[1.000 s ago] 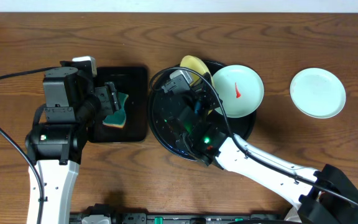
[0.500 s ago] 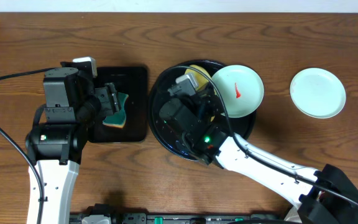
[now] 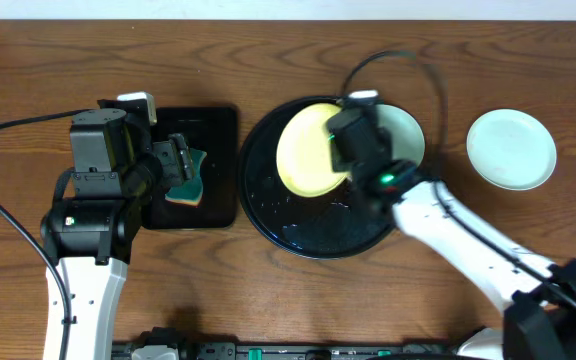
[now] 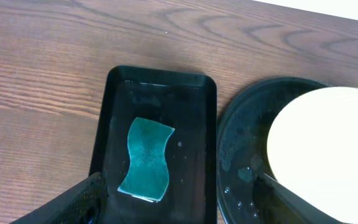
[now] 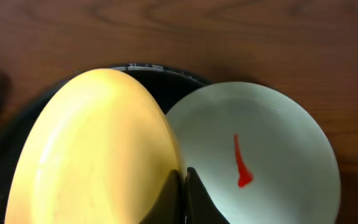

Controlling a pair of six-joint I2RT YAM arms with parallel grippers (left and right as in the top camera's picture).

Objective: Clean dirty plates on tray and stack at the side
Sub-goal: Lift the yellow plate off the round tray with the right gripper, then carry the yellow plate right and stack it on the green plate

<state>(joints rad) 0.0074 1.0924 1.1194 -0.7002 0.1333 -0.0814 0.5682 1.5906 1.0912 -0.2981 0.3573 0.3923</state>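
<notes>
My right gripper needs to move the pale yellow plate [image 3: 306, 150] past the streaked mint plate next. Then it should lower the plate onto the unmarked mint plate.
My right gripper [image 3: 346, 152] is shut on the right rim of the pale yellow plate [image 3: 306, 150] and holds it tilted over the round black tray [image 3: 298, 232]. In the right wrist view the jaws [image 5: 184, 186] pinch the edge of the yellow plate [image 5: 92, 149]. A mint plate [image 5: 272, 149] with a red streak [image 5: 241, 165] lies just behind it, on the tray's far right rim [image 3: 408, 135]. A second mint plate [image 3: 511, 149] with no marks lies on the table at the right. My left gripper [image 3: 181, 165] is open and empty above the sponge [image 4: 146, 160].
A green sponge [image 3: 188, 185] lies in the wet rectangular black tray [image 3: 213, 125] left of the round tray. The round tray [image 4: 247, 143] holds water drops. Bare wood table lies around both trays.
My right arm has moved a little to the right above the round tray, turning its gripper. The yellow plate, before mostly hidden at the tray's far edge, is now held over the tray's middle. The left arm is still.
</notes>
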